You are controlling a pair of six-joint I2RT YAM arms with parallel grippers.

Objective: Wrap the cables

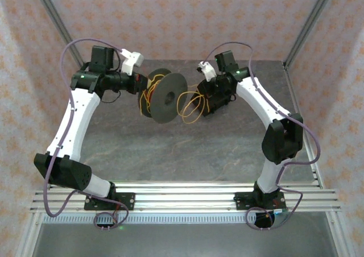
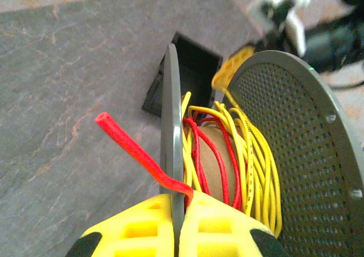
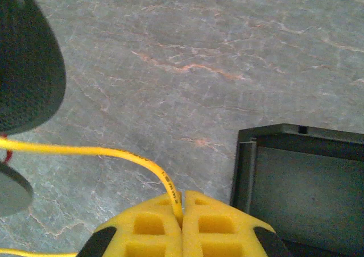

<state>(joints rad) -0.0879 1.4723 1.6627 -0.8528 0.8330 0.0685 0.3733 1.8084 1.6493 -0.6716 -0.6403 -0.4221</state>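
Note:
My right gripper moves back and toward the spool's perforated rim (image 1: 177, 95) (image 3: 29, 69) next, across the loose yellow loops from the gripper, and releases the slack cable there.
A dark grey spool (image 1: 165, 96) hangs above the table between both arms. My left gripper (image 2: 182, 199) is shut on its thin flange (image 2: 172, 137), with the red cable (image 2: 128, 146) pinched beside it and its free end sticking out to the left. Yellow cables (image 2: 256, 160) and red turns are wound loosely round the core, against the perforated flange (image 2: 296, 154). My right gripper (image 3: 182, 203) is shut on a yellow cable (image 3: 142, 157) that runs left toward the spool (image 3: 25, 58). Loose yellow-orange loops (image 1: 190, 106) hang between the spool and my right gripper (image 1: 206, 98).
A black open box (image 3: 307, 183) lies on the grey marbled table (image 3: 187, 69) just right of my right gripper, also seen behind the spool as the black box (image 2: 193, 78). Aluminium frame posts and patterned walls enclose the table.

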